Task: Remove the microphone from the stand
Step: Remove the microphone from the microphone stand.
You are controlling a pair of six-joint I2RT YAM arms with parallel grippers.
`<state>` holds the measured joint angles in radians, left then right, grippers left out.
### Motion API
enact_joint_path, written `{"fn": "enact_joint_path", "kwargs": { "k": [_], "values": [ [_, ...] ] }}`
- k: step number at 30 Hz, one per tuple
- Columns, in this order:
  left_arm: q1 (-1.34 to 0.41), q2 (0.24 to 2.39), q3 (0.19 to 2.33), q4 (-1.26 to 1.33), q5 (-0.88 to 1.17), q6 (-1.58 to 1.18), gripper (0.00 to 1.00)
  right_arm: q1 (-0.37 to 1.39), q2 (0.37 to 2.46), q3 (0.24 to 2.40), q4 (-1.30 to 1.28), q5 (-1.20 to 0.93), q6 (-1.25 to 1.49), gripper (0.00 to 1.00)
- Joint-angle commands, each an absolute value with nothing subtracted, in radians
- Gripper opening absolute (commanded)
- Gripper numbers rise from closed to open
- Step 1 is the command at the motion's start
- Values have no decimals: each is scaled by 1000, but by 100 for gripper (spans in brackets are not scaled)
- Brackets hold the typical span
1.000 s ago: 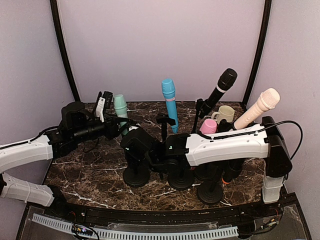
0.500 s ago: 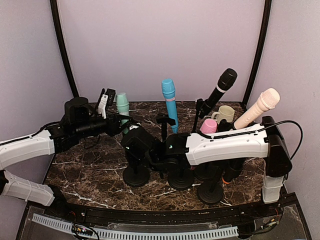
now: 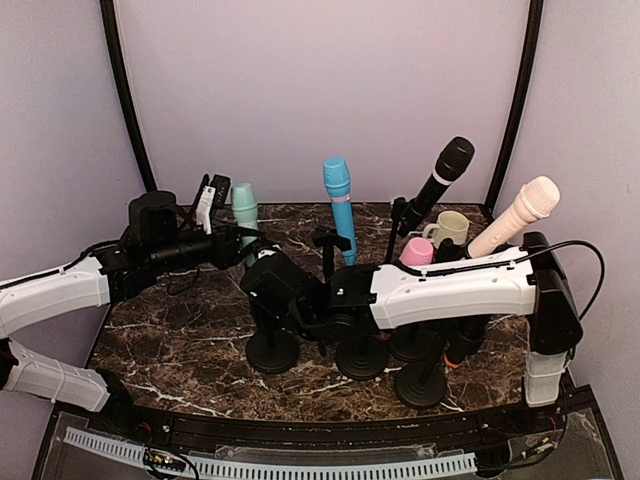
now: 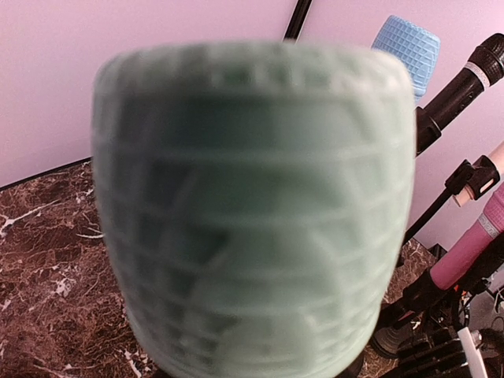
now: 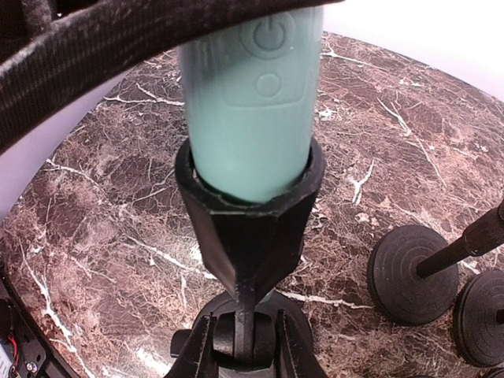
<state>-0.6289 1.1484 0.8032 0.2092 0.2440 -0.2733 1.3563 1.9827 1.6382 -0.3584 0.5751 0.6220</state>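
Observation:
My left gripper lifts the microphone clear next, carries it to bare marble below and to the left in the top view, then lowers and releases it.
The mint green microphone (image 3: 244, 212) stands in the black clip of the leftmost stand (image 3: 272, 350). My left gripper (image 3: 236, 246) is shut around the microphone's body from the left; its fingers do not show in the left wrist view, where the microphone's mesh head (image 4: 252, 205) fills the frame. My right gripper (image 3: 283, 302) is shut on the stand just under the clip. In the right wrist view its fingers (image 5: 197, 354) clamp the stand's swivel joint (image 5: 242, 342). There the microphone's lower body (image 5: 250, 102) sits inside the clip (image 5: 248, 228).
Other stands hold a blue microphone (image 3: 338, 200), a black one (image 3: 445, 170), a cream one (image 3: 520, 212) and a pink one (image 3: 416, 252). A cream mug (image 3: 452, 228) stands at the back right. Round stand bases (image 5: 409, 272) crowd the right of the marble table (image 3: 180, 340).
My left gripper and the green microphone's head have shifted slightly right and up. My right arm has stayed on the stand.

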Motion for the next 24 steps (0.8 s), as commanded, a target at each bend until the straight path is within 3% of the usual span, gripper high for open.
{"fn": "enact_joint_path", "kwargs": {
  "k": [1, 24],
  "values": [
    [-594, 1119, 906, 415, 227, -305, 0, 1369, 2038, 1618, -518, 488, 627, 0],
    [-555, 1112, 932, 409, 277, -290, 0, 1371, 2039, 1624, -528, 491, 627, 0]
  ]
}}
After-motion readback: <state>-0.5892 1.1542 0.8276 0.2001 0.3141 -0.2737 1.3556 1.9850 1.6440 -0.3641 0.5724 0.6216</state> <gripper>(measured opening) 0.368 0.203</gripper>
